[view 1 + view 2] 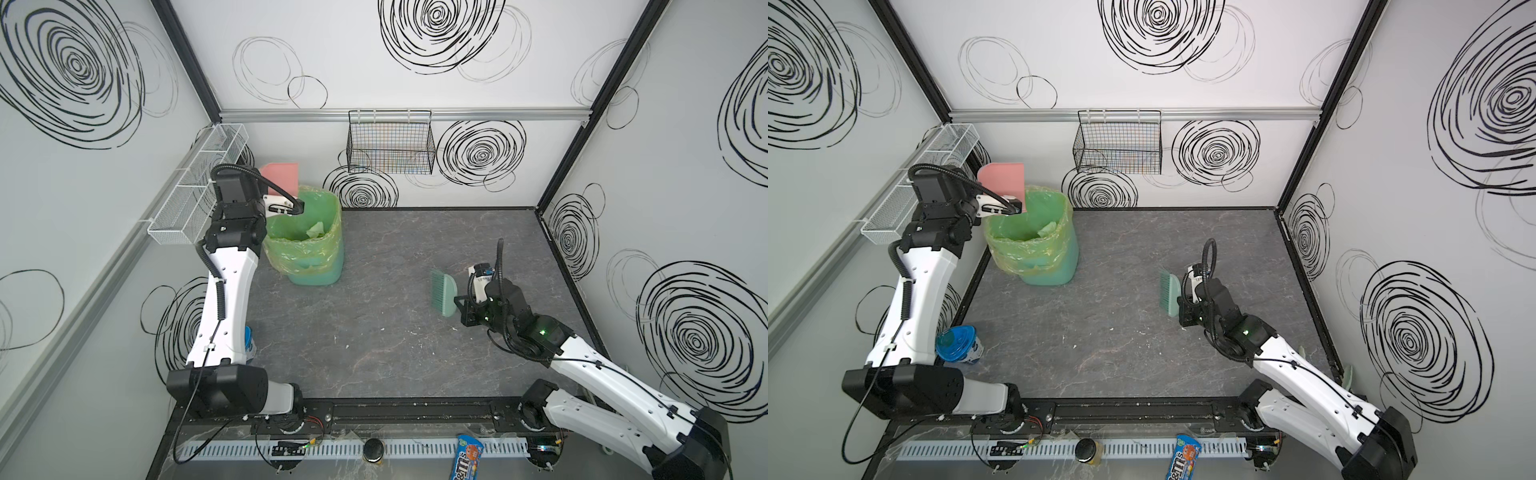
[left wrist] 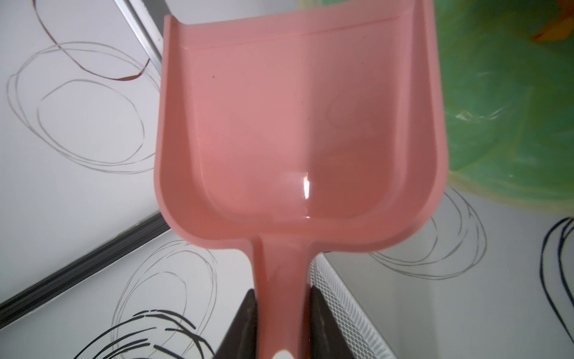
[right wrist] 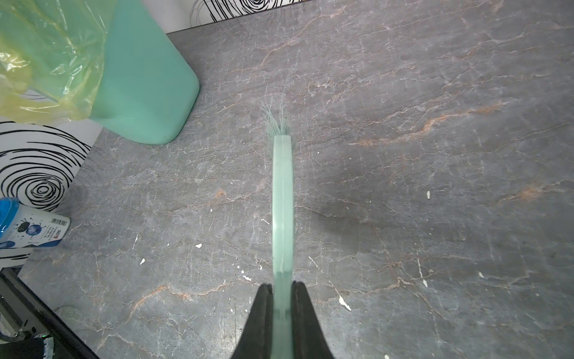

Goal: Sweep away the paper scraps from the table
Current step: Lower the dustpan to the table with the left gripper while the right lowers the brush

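Note:
The paper scraps are in the bin. My right gripper will next move outward and down to let go of the brush on the open tabletop toward the back wall (image 1: 464, 261).
My left gripper (image 2: 283, 292) is shut on the handle of a pink dustpan (image 2: 298, 124), held up over the far left rim of the green lined bin (image 1: 316, 266). The pan's inside is bare. Paper scraps lie inside the bin: a pale green wad (image 1: 314, 229) and an orange piece (image 2: 549, 31). My right gripper (image 3: 282, 287) is shut on the handle of a pale green brush (image 3: 282, 202), with the bristles (image 1: 438, 284) just over the table (image 1: 395, 353) right of centre. Only tiny white flecks (image 3: 344, 303) show on the table.
A blue-lidded cup (image 1: 959, 345) lies by the left arm. A black wire basket (image 1: 390, 145) hangs on the back wall and a white mesh basket (image 1: 199, 187) on the left wall. A candy packet (image 1: 467, 455) and a black-lidded jar (image 1: 372, 449) sit on the front ledge.

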Robot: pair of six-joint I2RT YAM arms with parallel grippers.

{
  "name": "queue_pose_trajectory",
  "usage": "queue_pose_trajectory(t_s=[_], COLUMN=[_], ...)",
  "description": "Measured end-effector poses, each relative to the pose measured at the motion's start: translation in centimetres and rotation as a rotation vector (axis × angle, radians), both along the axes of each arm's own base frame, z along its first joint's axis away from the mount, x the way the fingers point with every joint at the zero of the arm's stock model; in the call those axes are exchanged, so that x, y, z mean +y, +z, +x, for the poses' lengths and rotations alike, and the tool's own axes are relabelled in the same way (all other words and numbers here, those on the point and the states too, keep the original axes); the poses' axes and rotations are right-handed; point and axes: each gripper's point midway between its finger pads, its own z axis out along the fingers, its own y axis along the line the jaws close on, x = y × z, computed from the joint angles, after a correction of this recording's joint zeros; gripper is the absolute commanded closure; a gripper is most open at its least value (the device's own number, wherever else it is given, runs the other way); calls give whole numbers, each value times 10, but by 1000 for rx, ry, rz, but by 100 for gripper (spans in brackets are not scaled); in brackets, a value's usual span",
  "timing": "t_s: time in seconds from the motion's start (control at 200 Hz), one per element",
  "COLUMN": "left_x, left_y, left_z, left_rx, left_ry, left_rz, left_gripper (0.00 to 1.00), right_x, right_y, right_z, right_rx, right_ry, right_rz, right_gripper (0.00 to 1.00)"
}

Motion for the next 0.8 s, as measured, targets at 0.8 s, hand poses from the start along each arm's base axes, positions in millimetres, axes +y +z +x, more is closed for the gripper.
queue_pose_trajectory(t_s=[0.8], left_x=[-239], left_y=[-282], left_z=[-111], left_rx=[759], left_ry=[-132], left_rz=[-879], left_gripper=[100], right_x=[-118], right_y=[-18], right_z=[124], right_rx=[16], right_ry=[-465], right_rz=[438], right_gripper=[100])
